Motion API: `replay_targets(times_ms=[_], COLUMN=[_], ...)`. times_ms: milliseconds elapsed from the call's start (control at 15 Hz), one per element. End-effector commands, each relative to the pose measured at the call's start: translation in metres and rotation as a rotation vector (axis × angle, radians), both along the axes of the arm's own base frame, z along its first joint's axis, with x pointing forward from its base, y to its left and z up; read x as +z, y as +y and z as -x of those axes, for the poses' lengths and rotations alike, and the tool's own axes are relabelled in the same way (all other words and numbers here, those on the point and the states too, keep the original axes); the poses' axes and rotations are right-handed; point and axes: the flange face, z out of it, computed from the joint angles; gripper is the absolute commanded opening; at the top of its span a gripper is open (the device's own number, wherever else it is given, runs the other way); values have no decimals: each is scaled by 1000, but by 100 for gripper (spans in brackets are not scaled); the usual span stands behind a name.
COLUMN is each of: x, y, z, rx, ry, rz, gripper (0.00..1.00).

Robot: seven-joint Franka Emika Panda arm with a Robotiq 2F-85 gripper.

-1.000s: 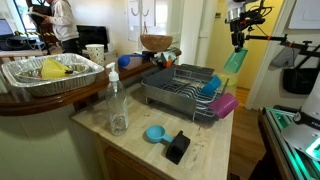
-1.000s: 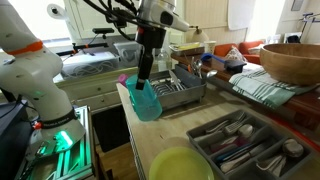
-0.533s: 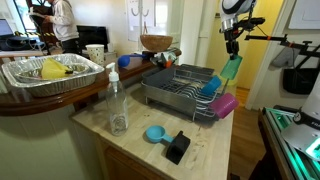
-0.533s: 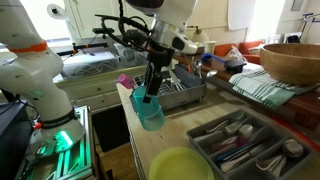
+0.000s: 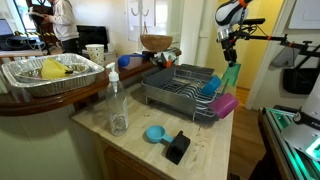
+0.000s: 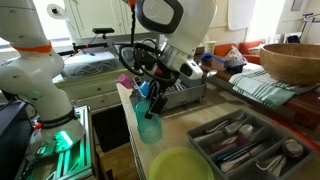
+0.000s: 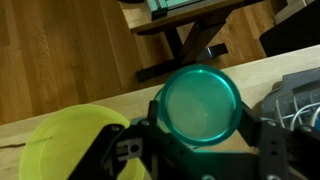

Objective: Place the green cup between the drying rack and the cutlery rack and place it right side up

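The green cup in my gripper will go down next, away from my base, onto the clear wood [image 6: 177, 132] between the drying rack and the cutlery rack.
My gripper [image 6: 151, 100] is shut on the teal-green cup [image 6: 149, 126] and holds it just above the counter edge. The cup is between the dark wire drying rack [image 6: 183, 92] and the grey cutlery rack [image 6: 246, 141]. In an exterior view the cup [image 5: 231, 77] hangs beside the drying rack [image 5: 178, 88], under the gripper [image 5: 228, 62]. In the wrist view the cup [image 7: 200, 103] shows as a round teal face between the gripper's [image 7: 203, 122] two black fingers. I cannot tell which end of the cup is up.
A yellow-green plate [image 6: 181, 165] sits near the cup, also in the wrist view [image 7: 62, 146]. A magenta cup [image 5: 224, 105] lies by the drying rack. A blue cup [image 5: 154, 134], a black object [image 5: 177, 147] and a clear bottle [image 5: 117, 104] stand on the counter. A wooden bowl [image 6: 294, 62] is behind.
The gripper has come down with the green cup, from above the counter edge to just over it beside the drying rack. Nothing else moved.
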Motion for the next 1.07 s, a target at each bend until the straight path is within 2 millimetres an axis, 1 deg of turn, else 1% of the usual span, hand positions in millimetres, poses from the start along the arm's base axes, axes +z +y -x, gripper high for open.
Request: replay_targets(times_ms=[0, 267, 467, 867, 933, 1000], x=[-17, -32, -42, -55, -55, -54], y=[-12, -14, -10, -1, 0, 0], z=[-11, -23, -33, -50, -52, -53], rx=[-11, -7, 5, 38, 38, 41], ry=[22, 53, 70, 93, 97, 95], rz=[-26, -18, -17, -24, -22, -21], gripper=[50, 50, 50, 50, 89, 95])
